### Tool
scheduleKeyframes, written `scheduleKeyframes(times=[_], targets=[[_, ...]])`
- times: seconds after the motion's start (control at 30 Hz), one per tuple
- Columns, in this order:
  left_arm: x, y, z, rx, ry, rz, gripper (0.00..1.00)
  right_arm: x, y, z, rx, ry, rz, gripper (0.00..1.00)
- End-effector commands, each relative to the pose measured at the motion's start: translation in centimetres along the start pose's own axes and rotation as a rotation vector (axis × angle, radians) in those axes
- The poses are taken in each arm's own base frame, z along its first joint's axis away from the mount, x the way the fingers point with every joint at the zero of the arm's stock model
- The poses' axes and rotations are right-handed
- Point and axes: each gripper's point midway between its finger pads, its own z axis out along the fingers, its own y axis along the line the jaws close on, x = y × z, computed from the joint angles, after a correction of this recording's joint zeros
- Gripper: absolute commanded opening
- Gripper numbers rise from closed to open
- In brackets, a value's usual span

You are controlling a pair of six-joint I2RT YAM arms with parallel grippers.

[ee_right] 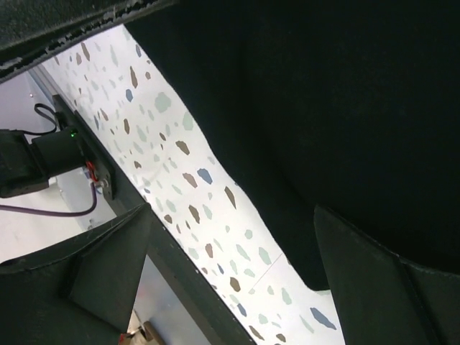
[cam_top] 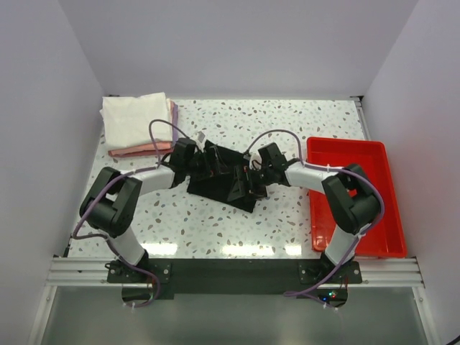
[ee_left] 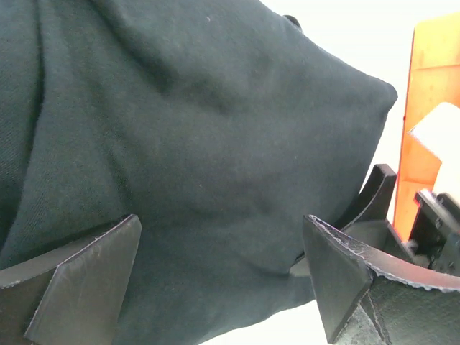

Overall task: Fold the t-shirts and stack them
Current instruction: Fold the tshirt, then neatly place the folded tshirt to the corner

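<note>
The left gripper shifts left in the top view and moves down to the black t-shirt's side edge (cam_top: 192,185) next, since inner cloth fills its gap.
A plain black t-shirt (cam_top: 228,181) lies partly folded in the middle of the table, and both arms reach in over it. My left gripper (cam_top: 205,165) hovers over its left part, open. In the left wrist view the black t-shirt (ee_left: 208,144) fills the frame, and the gripper (ee_left: 223,277) stands wide with cloth below the gap. My right gripper (cam_top: 253,177) is at the shirt's right side, open. In the right wrist view it (ee_right: 237,277) stands over the black t-shirt's (ee_right: 345,108) edge, with cloth partly between the fingers. Folded white (cam_top: 135,117), pink (cam_top: 133,152) and lavender (cam_top: 175,112) t-shirts are stacked at the back left.
A red plastic tray (cam_top: 353,192) lies along the table's right side, also in the left wrist view as an orange-red wall (ee_left: 431,108). The speckled tabletop (cam_top: 287,118) ends at white walls behind and at a metal rail (cam_top: 230,272) in front.
</note>
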Motion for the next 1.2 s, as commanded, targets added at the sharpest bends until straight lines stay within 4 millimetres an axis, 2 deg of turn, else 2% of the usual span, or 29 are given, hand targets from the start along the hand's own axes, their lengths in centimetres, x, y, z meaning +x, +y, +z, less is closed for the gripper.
scheduleKeyframes(times=[0.0, 0.03, 0.1, 0.13, 0.23, 0.3, 0.37, 0.43, 0.47, 0.5, 0.53, 0.57, 0.6, 0.63, 0.67, 0.7, 0.73, 0.8, 0.83, 0.87, 1.07, 1.17], targets=[[2.3, 2.9, -1.4, -0.099, 0.017, -0.026, 1.00, 1.9, -2.4, -0.2, 0.079, 0.018, -0.017, 0.99], [3.6, 3.5, -1.8, -0.108, 0.034, -0.041, 1.00, 2.6, -2.6, -0.3, 0.078, 0.030, -0.014, 0.99], [3.7, 2.3, -3.3, -0.068, 0.012, -0.028, 1.00, 2.9, -1.9, -1.2, 0.063, 0.013, -0.044, 0.99], [4.9, 2.4, -3.8, -0.072, 0.025, -0.029, 1.00, 3.5, -1.9, -1.4, 0.055, 0.022, -0.048, 0.99], [5.1, 1.4, -5.8, -0.083, -0.007, -0.004, 1.00, 3.8, -0.3, -2.8, 0.019, 0.016, -0.105, 0.99], [4.7, 1.1, -7.4, -0.102, -0.033, -0.002, 1.00, 3.4, 1.5, -4.3, -0.003, -0.006, -0.159, 0.99], [3.5, -0.4, -9.0, -0.077, -0.080, 0.012, 1.00, 2.8, 3.3, -5.7, -0.029, -0.023, -0.206, 0.99], [2.2, -1.0, -10.3, -0.082, -0.130, 0.022, 1.00, 1.6, 6.1, -7.9, -0.068, -0.081, -0.283, 0.99], [2.0, -1.1, -11.3, -0.092, -0.149, 0.022, 1.00, 1.6, 6.6, -8.8, -0.061, -0.096, -0.297, 0.99], [1.4, -0.5, -11.9, -0.137, -0.185, 0.019, 1.00, 0.8, 6.6, -9.6, -0.022, -0.136, -0.312, 0.99], [1.0, -0.4, -12.4, -0.153, -0.201, 0.021, 1.00, 0.1, 7.9, -11.2, -0.016, -0.194, -0.347, 0.99], [0.9, 0.8, -13.3, -0.221, -0.218, 0.013, 1.00, -0.1, 7.8, -12.0, 0.020, -0.219, -0.337, 0.99], [0.3, 2.2, -13.8, -0.298, -0.262, 0.008, 1.00, -1.2, 7.1, -12.9, 0.100, -0.286, -0.328, 0.99], [-0.1, 2.8, -14.3, -0.333, -0.278, -0.004, 1.00, -1.8, 7.7, -14.8, 0.129, -0.367, -0.339, 0.99], [0.1, 3.5, -14.6, -0.366, -0.275, -0.010, 1.00, -2.2, 7.5, -15.7, 0.163, -0.414, -0.318, 0.99], [-0.1, 4.2, -14.7, -0.387, -0.283, -0.020, 1.00, -3.1, 6.6, -17.0, 0.246, -0.494, -0.298, 0.99], [0.1, 5.2, -14.6, -0.405, -0.278, -0.036, 1.00, -3.1, 6.7, -18.4, 0.266, -0.556, -0.295, 0.99], [0.1, 5.3, -13.8, -0.366, -0.265, -0.042, 1.00, -3.1, 5.9, -19.8, 0.319, -0.626, -0.256, 0.99], [0.3, 6.0, -13.5, -0.369, -0.253, -0.045, 1.00, -3.0, 5.0, -20.2, 0.360, -0.651, -0.241, 0.99], [0.2, 5.9, -12.7, -0.354, -0.243, -0.040, 1.00, -2.8, 5.1, -20.9, 0.364, -0.678, -0.244, 0.99], [-0.8, 6.3, -9.7, -0.353, -0.208, -0.011, 1.00, -1.5, 3.7, -20.9, 0.416, -0.636, -0.248, 0.99], [-1.3, 7.8, -8.7, -0.419, -0.215, -0.015, 0.99, -1.3, 3.1, -20.4, 0.429, -0.615, -0.266, 0.99]])
